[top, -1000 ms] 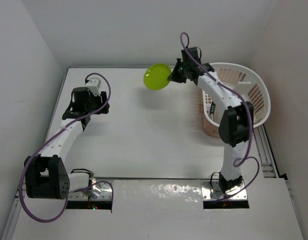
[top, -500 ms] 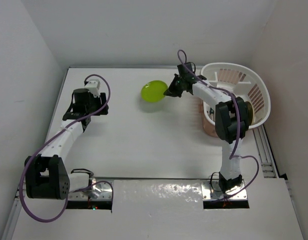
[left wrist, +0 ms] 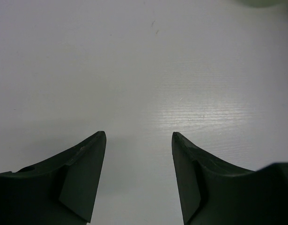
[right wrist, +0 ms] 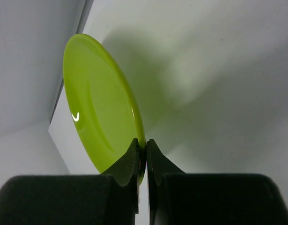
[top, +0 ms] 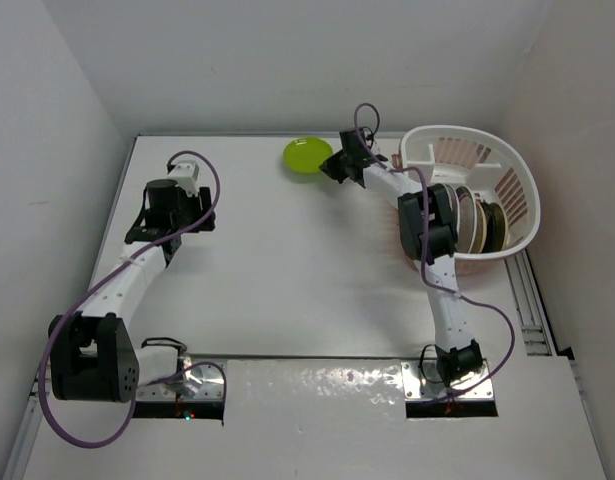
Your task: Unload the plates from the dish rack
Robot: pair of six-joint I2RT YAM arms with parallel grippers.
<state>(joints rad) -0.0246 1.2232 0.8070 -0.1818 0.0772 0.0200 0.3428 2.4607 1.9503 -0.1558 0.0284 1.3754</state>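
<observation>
The bare tabletop near its far edge is clear below, so my right gripper should next lower the green plate onto it and release the plate's rim.
My right gripper is shut on the rim of the small lime-green plate and holds it near the table's far edge, left of the dish rack. In the right wrist view the green plate is pinched at its edge between my fingers. The rack is a white slotted basket on a pink base at the far right. Several plates stand on edge inside it, the tan-brown one rightmost. My left gripper is open and empty over bare table at the left; it also shows in the left wrist view.
White walls close in the table on the left, back and right. A metal rail runs along the right edge. The right arm's forearm crosses in front of the rack.
My right gripper has carried the lime-green plate down and towards the far edge of the table, lower than before. The right arm's elbow has moved left, away from the rack. The left arm has not moved.
</observation>
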